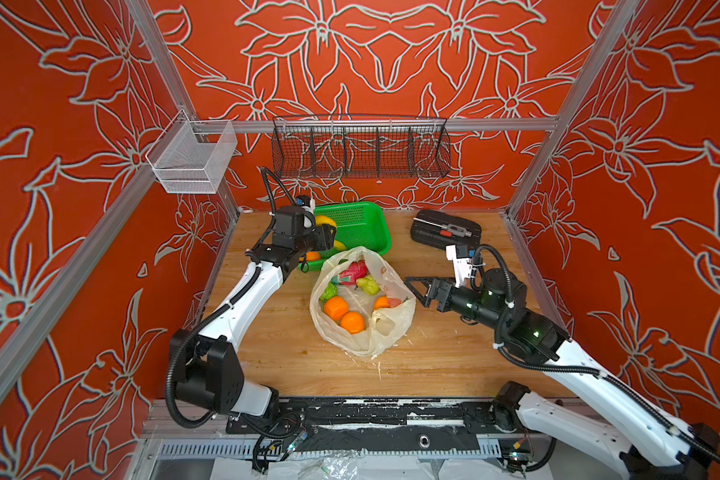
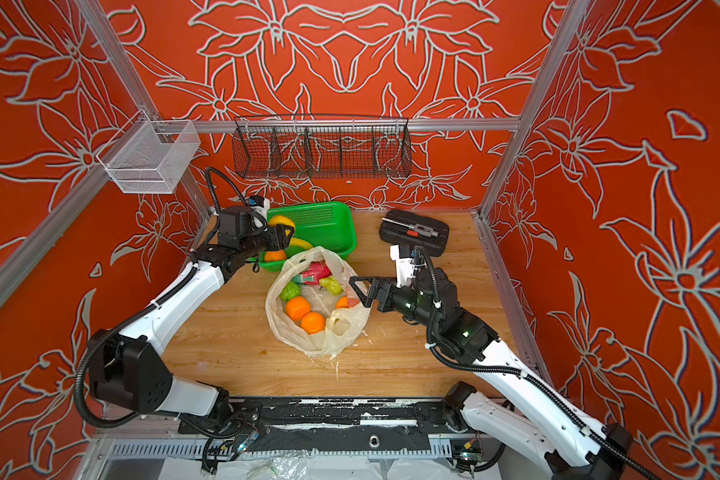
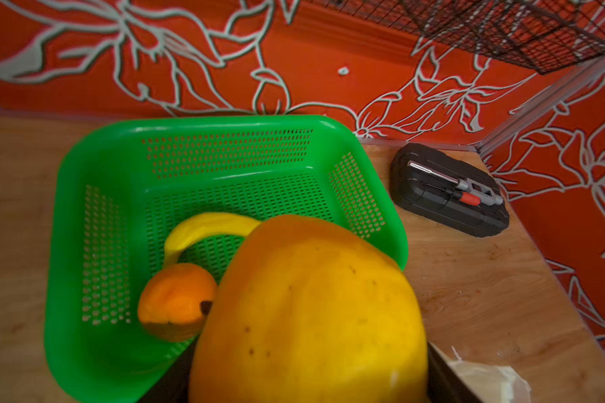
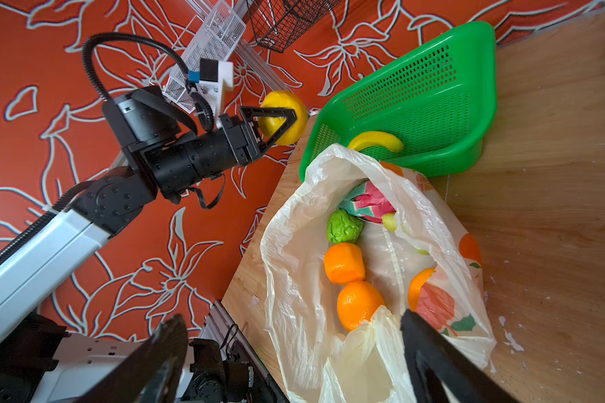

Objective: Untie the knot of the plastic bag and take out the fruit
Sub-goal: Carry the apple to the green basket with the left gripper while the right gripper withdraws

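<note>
The left gripper turns and moves down into the green basket next, toward the banana (image 3: 205, 230), to release the yellow apple (image 3: 308, 314), still hanging above the basket's rim.
The plastic bag (image 1: 385, 332) (image 2: 341, 332) lies mid-table with its mouth wide open; the knot is out of view. Inside lie three oranges (image 1: 336, 308) (image 4: 344, 263), a pink dragon fruit (image 1: 354, 272) and two bumpy green fruits (image 1: 328, 292). My left gripper (image 1: 329, 232) (image 4: 290, 120) is shut on a yellow apple (image 3: 308, 314), held above the near left corner of the green basket (image 1: 366, 216). My right gripper (image 1: 410, 284) (image 4: 290, 328) stands open at the bag's right rim, with nothing between its fingers.
The green basket (image 3: 196, 122) holds a banana (image 3: 203, 226) and an orange (image 3: 175, 303). A black tool case (image 1: 445, 230) lies at the back right. A black wire rack (image 1: 360, 147) and a white mesh bin (image 1: 192, 156) hang on the walls.
</note>
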You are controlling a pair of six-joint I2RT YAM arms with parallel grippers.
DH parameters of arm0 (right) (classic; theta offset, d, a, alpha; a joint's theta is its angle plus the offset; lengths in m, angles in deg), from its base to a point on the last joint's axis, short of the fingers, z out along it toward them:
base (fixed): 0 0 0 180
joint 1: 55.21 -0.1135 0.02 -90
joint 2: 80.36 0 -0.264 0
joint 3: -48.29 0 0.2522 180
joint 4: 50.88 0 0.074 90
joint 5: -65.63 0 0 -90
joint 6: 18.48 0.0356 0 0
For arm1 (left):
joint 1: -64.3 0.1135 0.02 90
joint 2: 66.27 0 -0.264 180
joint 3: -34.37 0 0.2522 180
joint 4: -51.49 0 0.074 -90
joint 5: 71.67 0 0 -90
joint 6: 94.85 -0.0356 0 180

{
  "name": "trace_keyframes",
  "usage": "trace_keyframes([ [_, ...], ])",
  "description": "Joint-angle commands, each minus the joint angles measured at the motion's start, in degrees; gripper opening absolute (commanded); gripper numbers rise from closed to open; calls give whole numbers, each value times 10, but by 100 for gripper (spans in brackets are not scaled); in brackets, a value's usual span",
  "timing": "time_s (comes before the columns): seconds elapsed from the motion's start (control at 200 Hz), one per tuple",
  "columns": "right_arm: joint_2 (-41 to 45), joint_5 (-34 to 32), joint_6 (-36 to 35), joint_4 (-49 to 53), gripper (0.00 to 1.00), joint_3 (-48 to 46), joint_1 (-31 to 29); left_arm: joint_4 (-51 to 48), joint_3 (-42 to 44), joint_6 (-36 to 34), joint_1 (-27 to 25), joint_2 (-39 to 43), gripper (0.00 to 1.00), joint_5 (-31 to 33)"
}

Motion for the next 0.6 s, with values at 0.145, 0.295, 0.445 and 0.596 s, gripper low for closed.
trace_keyframes([
  [0.145,3,-13,10,-1,96,-9,-2,-35,-59,119,38,-79,48,-19],
  [0.295,5,-13,10,3,96,-8,-2,-54,-108,178,59,-144,45,-31],
  [0.445,12,-16,8,9,96,-9,-2,-50,-145,219,69,-202,45,-19],
  [0.596,19,-17,13,8,96,-16,-2,-100,-221,218,70,-280,45,33],
])
